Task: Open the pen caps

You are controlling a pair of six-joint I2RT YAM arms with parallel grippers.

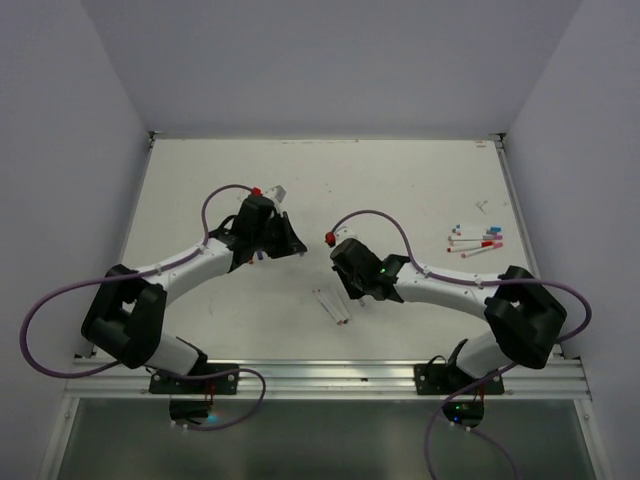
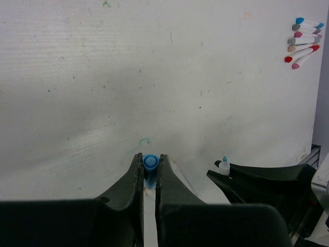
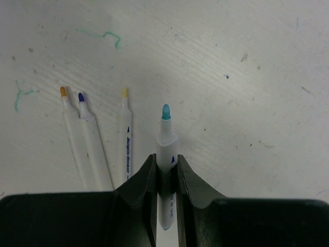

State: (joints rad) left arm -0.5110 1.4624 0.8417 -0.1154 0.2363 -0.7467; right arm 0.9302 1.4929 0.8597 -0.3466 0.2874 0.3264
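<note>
I need to move my left gripper down toward the table and to the left in the top view next, beside the loose caps, because the blue cap [image 2: 150, 165] is off its pen.
A small blue pen cap [image 2: 150, 165] sits pinched between the fingertips of my left gripper [image 2: 150, 157], which is shut on it well above the table. My right gripper [image 3: 166, 158] is shut on a white pen [image 3: 166, 141] whose bare teal tip points away from the jaws. In the left wrist view that pen's tip [image 2: 224, 165] shows off to the right, apart from the cap. From above, the left gripper [image 1: 285, 240] and the right gripper [image 1: 345, 268] face each other mid-table with a gap between them.
Three uncapped white pens [image 3: 92, 139] with orange, dark blue and yellow tips lie side by side left of the right gripper, seen from above as pens [image 1: 333, 307]. Several capped pens [image 1: 478, 240] lie in a group at the right. Walls enclose the table.
</note>
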